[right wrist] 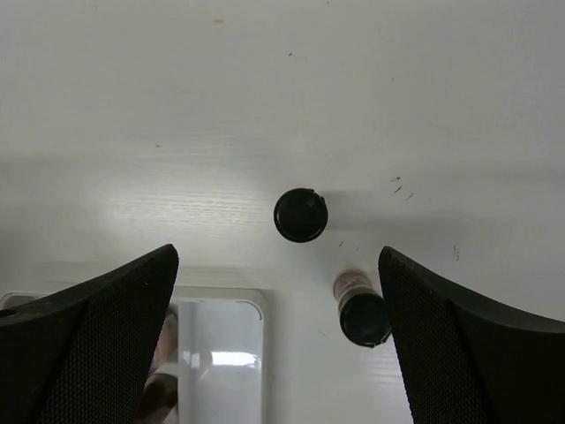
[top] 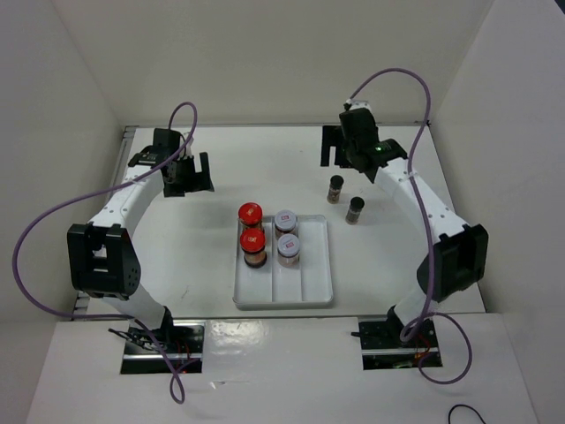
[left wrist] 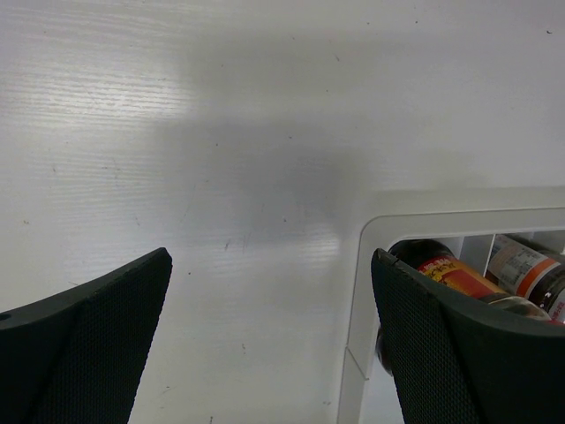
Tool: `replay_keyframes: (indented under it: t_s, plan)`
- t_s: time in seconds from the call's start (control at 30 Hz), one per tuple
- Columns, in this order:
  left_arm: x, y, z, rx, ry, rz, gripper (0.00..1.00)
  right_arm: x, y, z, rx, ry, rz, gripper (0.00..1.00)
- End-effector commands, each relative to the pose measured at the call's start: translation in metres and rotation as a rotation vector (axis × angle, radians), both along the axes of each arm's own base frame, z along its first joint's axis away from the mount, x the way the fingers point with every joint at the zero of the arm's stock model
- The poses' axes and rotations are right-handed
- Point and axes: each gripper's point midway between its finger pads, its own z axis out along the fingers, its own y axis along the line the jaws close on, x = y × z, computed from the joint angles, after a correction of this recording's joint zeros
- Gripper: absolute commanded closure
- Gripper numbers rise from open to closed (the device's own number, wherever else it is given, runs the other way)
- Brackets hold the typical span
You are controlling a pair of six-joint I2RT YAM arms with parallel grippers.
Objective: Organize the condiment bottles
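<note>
The farther black-capped jar stands upright and its cap [top: 336, 181] [right wrist: 300, 215] is lined up with the gap between my open fingers, so I need to lower my right gripper around the cap and close.
Two red-lidded jars [top: 252, 231] stand in the left column of the white divided tray [top: 305, 296]. Two white-lidded jars [top: 287, 237] stand in its middle column. Two small black-capped jars [top: 345, 199] stand on the table right of the tray, one [right wrist: 300, 215] seen from above in the right wrist view and the other [right wrist: 360, 311] nearer. My right gripper [top: 333, 148] is open and empty, above and behind them. My left gripper [top: 190, 174] is open and empty, left of the tray's far corner [left wrist: 375, 231]; a red-lidded jar [left wrist: 446, 272] shows behind its right finger.
White walls close in the table at the back and both sides. The tray's right column [top: 318, 265] holds nothing. Purple cables loop from both arms.
</note>
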Motion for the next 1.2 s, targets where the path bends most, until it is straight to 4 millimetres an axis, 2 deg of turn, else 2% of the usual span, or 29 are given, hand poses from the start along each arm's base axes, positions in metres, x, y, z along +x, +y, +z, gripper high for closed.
replay_keyframes:
  t_s: [0.0,0.2,0.27,0.37,0.43,0.5,0.67,0.73,0.87,1.07,1.17]
  plan:
    - [0.002,-0.001,0.007,-0.011,-0.032,-0.016,0.00,0.023,0.005,-0.028,-0.058,0.039,0.040,0.01]
    - [0.003,0.000,0.004,-0.005,-0.024,-0.023,0.00,0.039,0.002,-0.062,-0.054,0.087,0.023,0.01]
    - [0.003,0.000,0.004,-0.005,-0.024,-0.023,0.00,0.046,0.004,-0.071,-0.060,0.103,0.023,0.06]
    - [0.003,0.000,0.000,-0.005,-0.015,-0.023,0.00,0.043,0.000,-0.093,-0.086,0.153,0.002,0.07]
    - [0.003,0.000,0.000,-0.005,-0.015,-0.023,0.00,0.044,0.000,-0.101,-0.088,0.158,0.002,0.07]
    - [0.003,0.000,0.000,-0.005,-0.015,-0.023,0.00,0.046,-0.006,-0.108,-0.076,0.176,-0.003,0.13]
    - [0.003,0.000,-0.003,0.001,-0.007,-0.030,0.00,0.046,-0.003,-0.132,-0.078,0.225,0.012,0.16]
    - [0.003,0.000,-0.003,0.001,-0.007,-0.030,0.00,0.046,-0.002,-0.137,-0.075,0.235,0.006,0.16]
    - [0.003,0.002,-0.004,0.008,-0.008,-0.025,0.00,0.041,-0.004,-0.148,-0.084,0.261,0.005,0.26]
    - [0.003,0.002,-0.004,0.008,-0.008,-0.025,0.00,0.036,-0.009,-0.161,-0.104,0.295,-0.017,0.34]
    - [0.003,0.002,-0.004,0.008,-0.008,-0.025,0.00,0.036,-0.007,-0.161,-0.112,0.290,-0.025,0.41]
